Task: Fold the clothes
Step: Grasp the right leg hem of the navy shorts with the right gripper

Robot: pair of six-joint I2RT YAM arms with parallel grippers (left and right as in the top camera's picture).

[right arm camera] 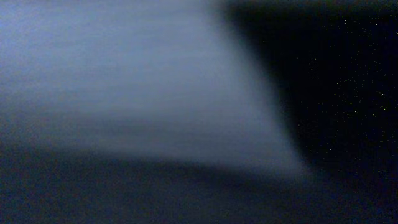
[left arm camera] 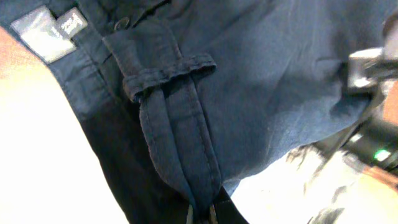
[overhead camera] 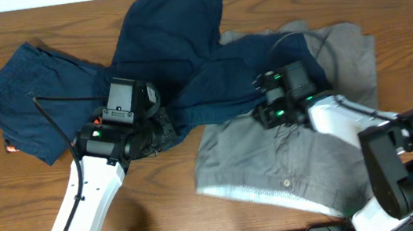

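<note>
My left gripper draws the pinched navy fold back and down next onto bare wood (overhead camera: pixel 164 168) on the fold's near side, then opens.
Navy-blue shorts (overhead camera: pixel 182 43) lie crumpled across the middle of the table, stretched between my two arms. My left gripper (overhead camera: pixel 162 130) is shut on a fold of them. The left wrist view shows the fingertips (left arm camera: pixel 200 214) pinching the cloth below a belt loop (left arm camera: pixel 168 71), with a button (left arm camera: pixel 121 23) and a grey label (left arm camera: pixel 46 31) on the waistband. My right gripper (overhead camera: pixel 261 99) sits at the shorts' right edge, over the grey shorts (overhead camera: pixel 275 162). The right wrist view is filled with blurred grey cloth (right arm camera: pixel 137 93) and a black area, and the jaws are hidden.
A second navy piece (overhead camera: pixel 26 94) lies at the far left with a small red tag (overhead camera: pixel 10 147) at its edge. The grey shorts spread from the back right to the front, with a button (overhead camera: pixel 286 182) near the waistband. Bare wood table (overhead camera: pixel 162 208) shows at the front.
</note>
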